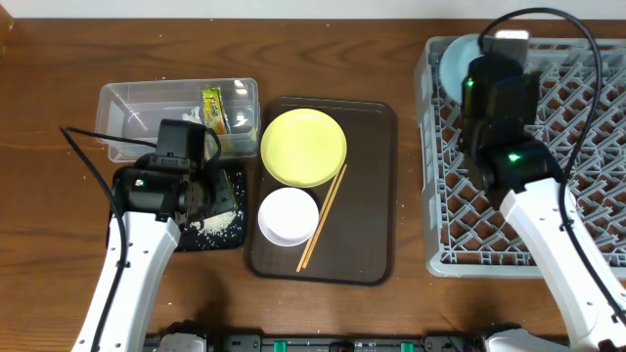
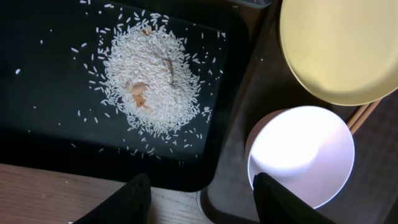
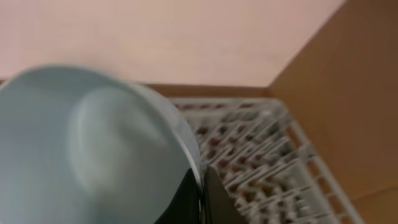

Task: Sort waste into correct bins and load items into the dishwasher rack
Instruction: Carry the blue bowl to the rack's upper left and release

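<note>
The light blue bowl (image 1: 452,61) is still above the grey rack. My right gripper will turn next and lower the bowl into the rack's far corner nearest the serving tray.
My right gripper (image 3: 200,196) is shut on the rim of the light blue bowl (image 3: 87,149) and holds it tilted over the far left corner of the grey dishwasher rack (image 1: 587,147); the bowl (image 1: 452,61) shows there from overhead. My left gripper (image 2: 199,199) is open and empty above the near edge of the black tray (image 2: 50,81), which holds the pile of rice (image 2: 152,78). The yellow plate (image 1: 303,147), white bowl (image 1: 287,216) and chopsticks (image 1: 324,215) lie on the brown serving tray (image 1: 367,196). The clear tub (image 1: 127,103) holds the green-yellow wrapper (image 1: 214,110).
The left arm (image 1: 147,205) hides part of the black tray and the tub's near edge from overhead. The white bowl (image 2: 301,152) and yellow plate (image 2: 339,46) sit close to the right of the left gripper. Bare wooden table lies left of the tub.
</note>
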### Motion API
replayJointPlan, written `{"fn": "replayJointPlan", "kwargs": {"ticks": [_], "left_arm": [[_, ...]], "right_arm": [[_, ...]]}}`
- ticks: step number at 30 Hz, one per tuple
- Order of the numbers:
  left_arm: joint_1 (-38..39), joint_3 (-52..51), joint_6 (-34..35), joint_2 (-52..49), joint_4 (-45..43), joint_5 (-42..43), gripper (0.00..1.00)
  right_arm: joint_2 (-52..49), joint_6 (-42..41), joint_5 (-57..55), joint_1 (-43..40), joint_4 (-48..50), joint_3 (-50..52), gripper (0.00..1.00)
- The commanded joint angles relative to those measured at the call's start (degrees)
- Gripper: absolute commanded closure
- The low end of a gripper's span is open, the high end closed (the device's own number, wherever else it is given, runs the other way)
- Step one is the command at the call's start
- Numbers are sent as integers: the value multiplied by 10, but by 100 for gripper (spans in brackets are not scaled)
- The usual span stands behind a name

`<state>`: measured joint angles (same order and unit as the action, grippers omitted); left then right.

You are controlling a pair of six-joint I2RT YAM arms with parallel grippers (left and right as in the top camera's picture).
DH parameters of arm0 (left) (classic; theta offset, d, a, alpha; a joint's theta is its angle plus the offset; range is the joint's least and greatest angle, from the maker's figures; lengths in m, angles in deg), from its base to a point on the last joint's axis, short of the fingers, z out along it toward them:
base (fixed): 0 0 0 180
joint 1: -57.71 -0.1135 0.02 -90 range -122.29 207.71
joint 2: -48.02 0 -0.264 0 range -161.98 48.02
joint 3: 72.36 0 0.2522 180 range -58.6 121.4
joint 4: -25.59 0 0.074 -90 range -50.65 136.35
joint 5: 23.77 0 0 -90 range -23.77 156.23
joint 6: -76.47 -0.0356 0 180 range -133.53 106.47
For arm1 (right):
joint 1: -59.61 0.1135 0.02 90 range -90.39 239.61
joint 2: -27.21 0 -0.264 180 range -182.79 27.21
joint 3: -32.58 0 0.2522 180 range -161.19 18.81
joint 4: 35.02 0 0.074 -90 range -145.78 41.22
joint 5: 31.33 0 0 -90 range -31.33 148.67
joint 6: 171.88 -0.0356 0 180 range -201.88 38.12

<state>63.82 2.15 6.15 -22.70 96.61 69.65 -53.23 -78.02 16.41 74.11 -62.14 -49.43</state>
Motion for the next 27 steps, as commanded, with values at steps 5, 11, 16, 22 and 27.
{"fn": "replayJointPlan", "kwargs": {"ticks": [5,11,16,22,27], "left_arm": [[-2,-6,8,3,3,-9,44],[-2,-6,8,3,3,-9,44],[-2,-6,8,3,3,-9,44],[-2,-6,8,3,3,-9,44],[-2,-6,8,3,3,-9,44]], "right_arm": [[-57,125,-43,-48,111,-6,99],[-121,149,-41,-61,193,-6,99],[-180,210,-27,-61,256,-6,99],[-247,271,-30,-61,321,-6,99],[-269,266,-30,-60,323,-6,99]]}}
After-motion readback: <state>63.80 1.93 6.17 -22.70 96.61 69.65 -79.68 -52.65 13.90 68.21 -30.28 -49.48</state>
